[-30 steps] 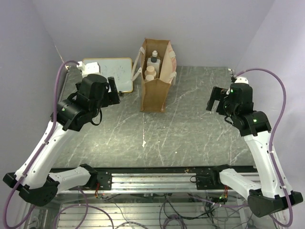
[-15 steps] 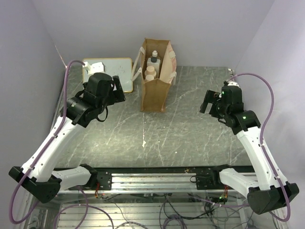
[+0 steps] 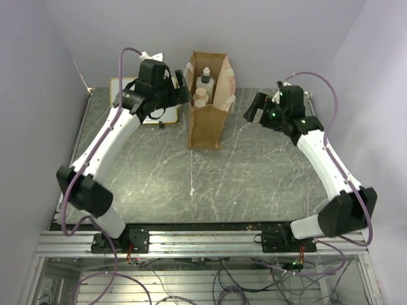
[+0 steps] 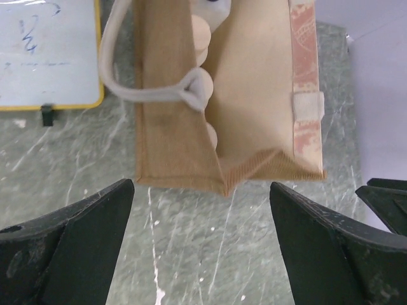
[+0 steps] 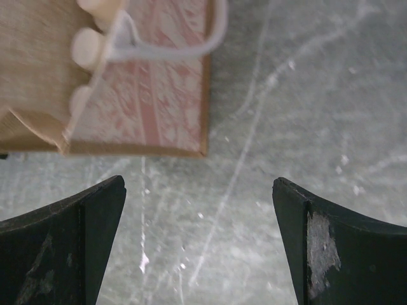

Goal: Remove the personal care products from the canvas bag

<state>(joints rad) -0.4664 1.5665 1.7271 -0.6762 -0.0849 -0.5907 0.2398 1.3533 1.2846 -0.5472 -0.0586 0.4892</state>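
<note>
Next, my left gripper lowers its open fingers astride the bag's near rim corner on the whiteboard side. That rim corner lies below the gripper and stands clear of caps.
The canvas bag stands upright at the back middle of the table, its mouth open. Inside it I see a white squarish bottle with a dark cap and beige round caps. The amber bottle is hidden. My left gripper is open and empty, high beside the bag's left rim. My right gripper is open and empty, to the right of the bag. The left wrist view looks down on the bag and beige caps. The right wrist view shows its pinkish side and caps.
A yellow-framed whiteboard lies flat left of the bag, partly under my left arm; it also shows in the left wrist view. The bag's cream strap handles hang over its sides. Purple walls close in behind and on both sides.
Both arms have swung toward the back of the table, closing in on the bag from either side. The bag and bottles have not moved.
</note>
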